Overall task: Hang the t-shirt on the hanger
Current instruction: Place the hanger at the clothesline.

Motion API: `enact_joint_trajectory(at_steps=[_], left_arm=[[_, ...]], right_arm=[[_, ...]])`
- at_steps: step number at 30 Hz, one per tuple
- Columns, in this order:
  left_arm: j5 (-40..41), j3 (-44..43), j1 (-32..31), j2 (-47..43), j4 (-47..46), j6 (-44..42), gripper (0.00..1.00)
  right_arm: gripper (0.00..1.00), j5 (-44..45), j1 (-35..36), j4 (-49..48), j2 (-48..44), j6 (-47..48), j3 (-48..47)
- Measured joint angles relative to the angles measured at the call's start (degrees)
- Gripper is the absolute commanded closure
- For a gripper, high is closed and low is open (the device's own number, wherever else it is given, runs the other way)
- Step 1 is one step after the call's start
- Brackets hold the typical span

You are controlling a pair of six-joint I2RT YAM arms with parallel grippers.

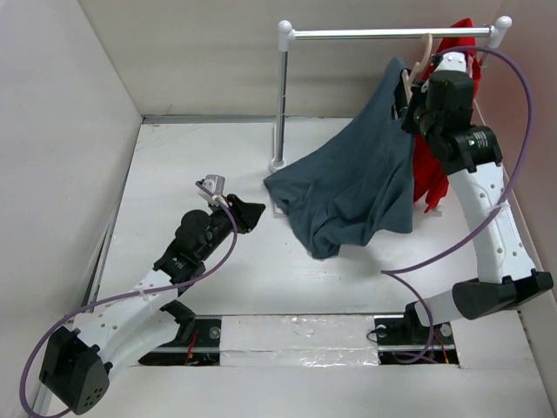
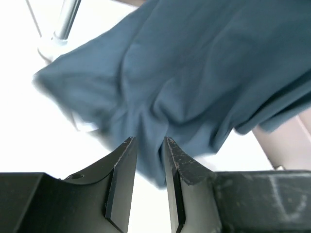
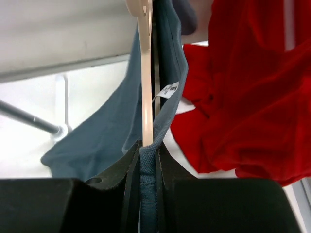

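The hanger's hook needs to go onto the bar close by, so my right gripper will next move up and outward toward the red garment, then lower the hook onto the bar.
The blue-grey t-shirt (image 1: pixel 357 183) hangs from its collar near the rail's right end and drapes down onto the table. My right gripper (image 1: pixel 407 97) is raised there, shut on the collar (image 3: pixel 147 170). The cream hanger (image 3: pixel 146 87) runs down to the jaws against the collar; its hook (image 1: pixel 425 45) is at the rail. My left gripper (image 1: pixel 251 214) is low over the table, just left of the shirt's lower edge. Its fingers (image 2: pixel 124 165) stand slightly apart with nothing between them, and the shirt (image 2: pixel 194 73) lies just beyond the tips.
A silver rail (image 1: pixel 392 34) with white ball ends stands at the back on a post (image 1: pixel 283 96). A bright red garment (image 1: pixel 426 170) hangs behind the right gripper, and it also shows in the right wrist view (image 3: pixel 252 87). White walls enclose the table.
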State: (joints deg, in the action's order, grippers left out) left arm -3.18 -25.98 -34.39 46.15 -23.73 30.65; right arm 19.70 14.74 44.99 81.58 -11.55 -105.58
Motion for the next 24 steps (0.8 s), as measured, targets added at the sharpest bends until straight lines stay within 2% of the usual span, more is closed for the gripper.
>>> enact_joint_trajectory(at_steps=[10,16,24], left_arm=[[-2.2,0.9,0.0,-0.4,-1.4,-1.6,0.75],[-3.8,1.2,0.0,-1.0,-2.6,-1.7,0.75],[-5.2,1.2,0.0,-1.0,-3.3,-1.7,0.75]], right_arm=[[1.00,-4.2,-9.0,-1.7,7.1,0.3,-12.5],[1.00,-5.4,-12.5,-1.3,16.1,1.1,-23.0],[1.00,-5.2,-12.9,-1.7,20.4,1.8,-25.4]])
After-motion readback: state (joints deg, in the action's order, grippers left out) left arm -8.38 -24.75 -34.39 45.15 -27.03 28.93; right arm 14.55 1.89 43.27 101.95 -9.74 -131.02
